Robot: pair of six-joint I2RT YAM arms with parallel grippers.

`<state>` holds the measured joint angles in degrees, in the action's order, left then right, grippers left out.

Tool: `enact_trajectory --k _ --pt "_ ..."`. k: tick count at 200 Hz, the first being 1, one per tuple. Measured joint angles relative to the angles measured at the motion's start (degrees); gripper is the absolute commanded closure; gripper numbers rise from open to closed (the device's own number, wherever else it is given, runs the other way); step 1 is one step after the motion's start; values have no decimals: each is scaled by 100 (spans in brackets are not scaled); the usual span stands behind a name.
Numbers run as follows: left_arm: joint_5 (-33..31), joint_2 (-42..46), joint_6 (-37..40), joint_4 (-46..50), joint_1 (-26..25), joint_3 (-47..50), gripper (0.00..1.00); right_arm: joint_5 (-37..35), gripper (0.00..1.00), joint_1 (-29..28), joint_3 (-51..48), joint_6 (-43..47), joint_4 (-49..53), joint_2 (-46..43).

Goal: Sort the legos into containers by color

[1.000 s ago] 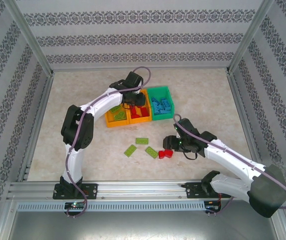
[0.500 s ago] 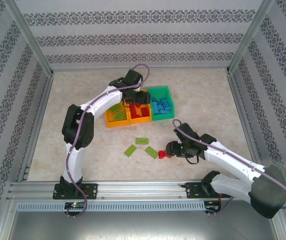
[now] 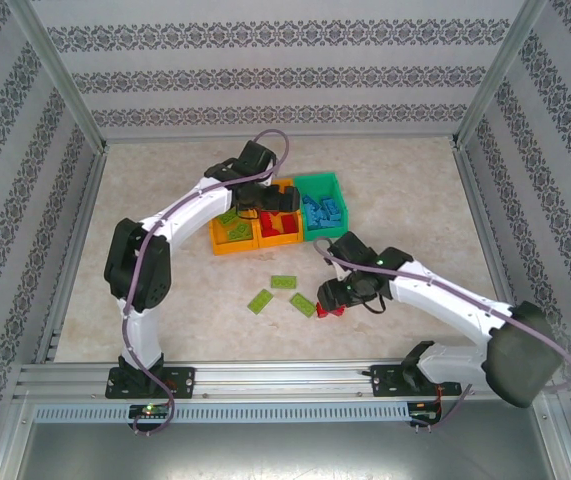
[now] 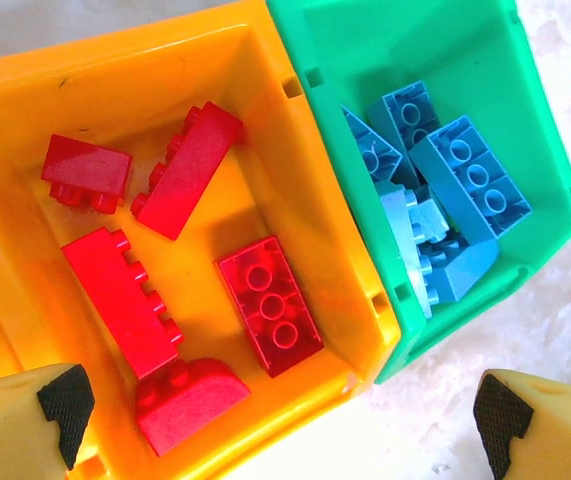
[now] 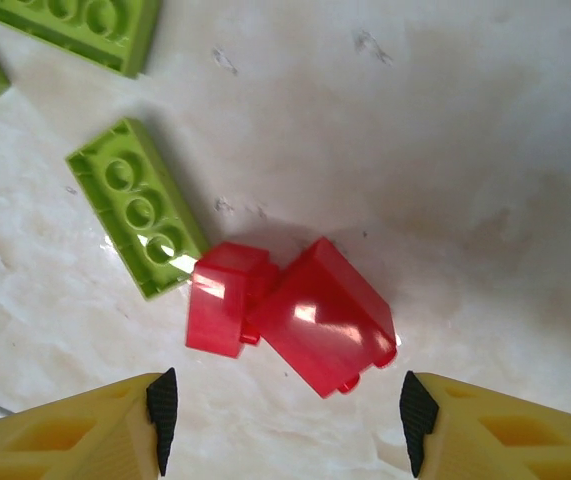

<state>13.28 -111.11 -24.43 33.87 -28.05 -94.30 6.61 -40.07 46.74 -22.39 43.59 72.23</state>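
Observation:
My right gripper goes down to the larger red lego below it next, one finger toward the seam between the red legos, since the smaller one touches that side.
Two red legos (image 5: 325,315) (image 5: 225,298) lie touching on the table, between the fingers of my open right gripper (image 5: 290,415), which hovers just above them (image 3: 333,311). Three lime legos (image 3: 259,301) (image 3: 284,282) (image 3: 303,305) lie to their left; one (image 5: 140,205) touches the smaller red brick. My left gripper (image 3: 273,203) hangs open and empty over the containers. Below it (image 4: 280,425), the middle orange bin (image 4: 315,150) holds several red legos (image 4: 270,305) and the green bin (image 4: 540,245) holds several blue ones (image 4: 470,175). The left orange bin (image 3: 217,240) holds lime bricks.
The three bins stand in a row at the table's centre back. Aluminium frame rails (image 3: 265,375) run along the near edge, and patterned walls close in the other sides. Bare marbled tabletop lies to the left and right of the loose bricks.
My right gripper has moved left and now stands over the two red bricks. My left arm has swung a little to the left, its gripper still above the bins.

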Motion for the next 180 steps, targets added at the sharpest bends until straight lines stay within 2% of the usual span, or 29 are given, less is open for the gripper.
enact_trajectory --k 30,57,104,149,180 --pt "-2 326 -4 -33 0 435 0 -216 32 -321 369 146 424 741" --pt "-20 601 17 -39 0 914 0 -420 31 -625 286 133 787 837" --pt "33 723 37 -136 2 1379 1 -774 34 -492 348 116 1043 883" --pt "133 734 61 -188 4 1464 0 -855 35 -433 553 138 1056 1526" --pt "138 796 85 -227 7 1506 1 -874 39 -426 809 166 1080 1910"
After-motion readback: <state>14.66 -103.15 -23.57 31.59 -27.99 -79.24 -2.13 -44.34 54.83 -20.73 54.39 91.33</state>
